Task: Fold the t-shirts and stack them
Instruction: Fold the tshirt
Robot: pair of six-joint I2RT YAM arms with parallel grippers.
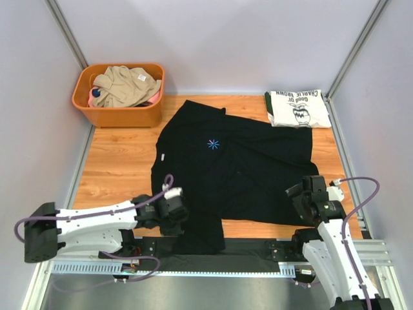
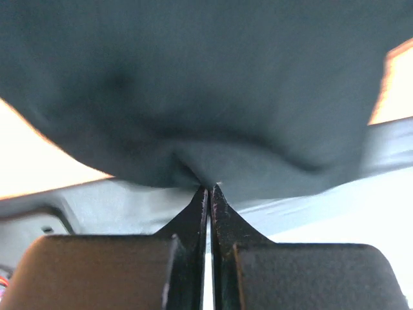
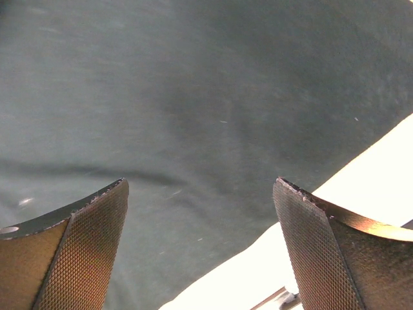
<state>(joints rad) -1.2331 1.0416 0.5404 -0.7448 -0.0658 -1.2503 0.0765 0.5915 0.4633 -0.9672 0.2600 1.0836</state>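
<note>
My right gripper should move next onto the black t-shirt's near corner [image 1: 294, 218] [image 3: 156, 292] beside it and close there. My left gripper already pinches the other end of the near edge.
The black t-shirt [image 1: 232, 168] with a small light-blue starburst lies spread over the middle of the wooden table, its near-left part hanging over the front edge. My left gripper [image 1: 175, 208] is shut on a pinch of the black t-shirt [image 2: 213, 97] at its near-left edge, the cloth bunching at the fingertips [image 2: 201, 197]. My right gripper [image 1: 308, 199] is open above the shirt's near-right edge, the black cloth [image 3: 193, 116] filling the space between its fingers [image 3: 84, 252]. The white Charlie Brown t-shirt [image 1: 298, 108] lies folded at the back right.
An orange basket [image 1: 119, 113] holding beige and pink cloth stands at the back left. Grey walls enclose the table [image 1: 116, 168] on three sides. A metal rail [image 1: 213, 261] runs along the front edge by the arm bases.
</note>
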